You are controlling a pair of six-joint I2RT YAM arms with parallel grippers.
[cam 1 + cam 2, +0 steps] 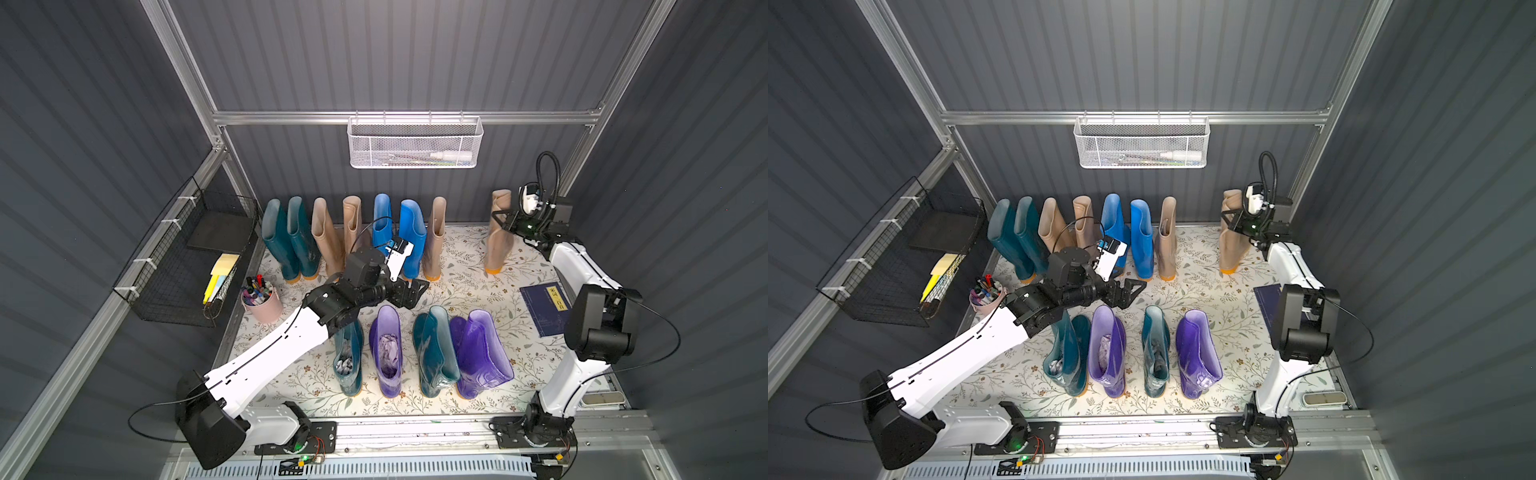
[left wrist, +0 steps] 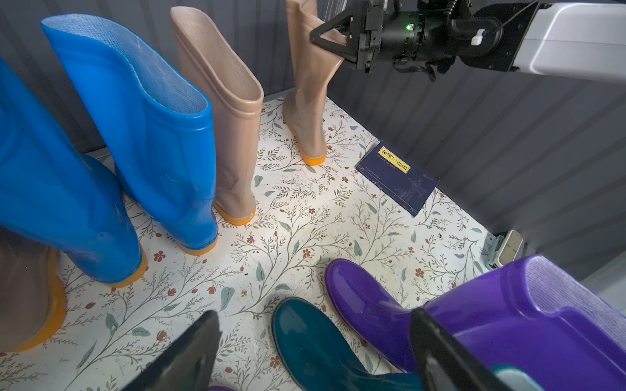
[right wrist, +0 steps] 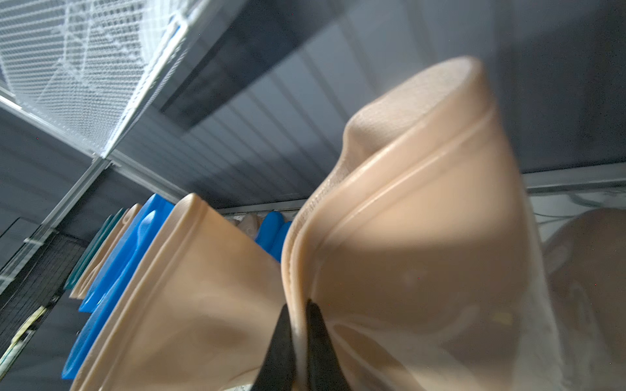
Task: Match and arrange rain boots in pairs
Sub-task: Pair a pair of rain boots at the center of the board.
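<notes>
Next, my right gripper needs to carry the beige boot across to the bare mat beside the single beige one and release the side of its shaft, since their colour matches.
Along the back wall stand rain boots in a row: two dark teal (image 1: 286, 241), two beige (image 1: 328, 237), two bright blue (image 1: 411, 237) and a single beige one (image 1: 434, 241). Apart at the back right, another beige boot (image 1: 496, 245) (image 2: 308, 101) leans with its orange sole by the mat. My right gripper (image 1: 500, 220) (image 3: 299, 308) is shut on that boot's shaft wall. The front row reads teal (image 1: 349, 357), purple (image 1: 388, 349), teal (image 1: 432, 353), purple (image 1: 482, 353). My left gripper (image 1: 419, 286) (image 2: 313, 316) hangs open and empty between the rows, above the front boots' toes.
A dark blue book (image 1: 544, 309) lies on the floral mat near the right arm. A pink cup of pens (image 1: 262, 299) stands at the mat's left edge beside a black wire basket (image 1: 187, 266). A white mesh basket (image 1: 413, 143) hangs on the back wall.
</notes>
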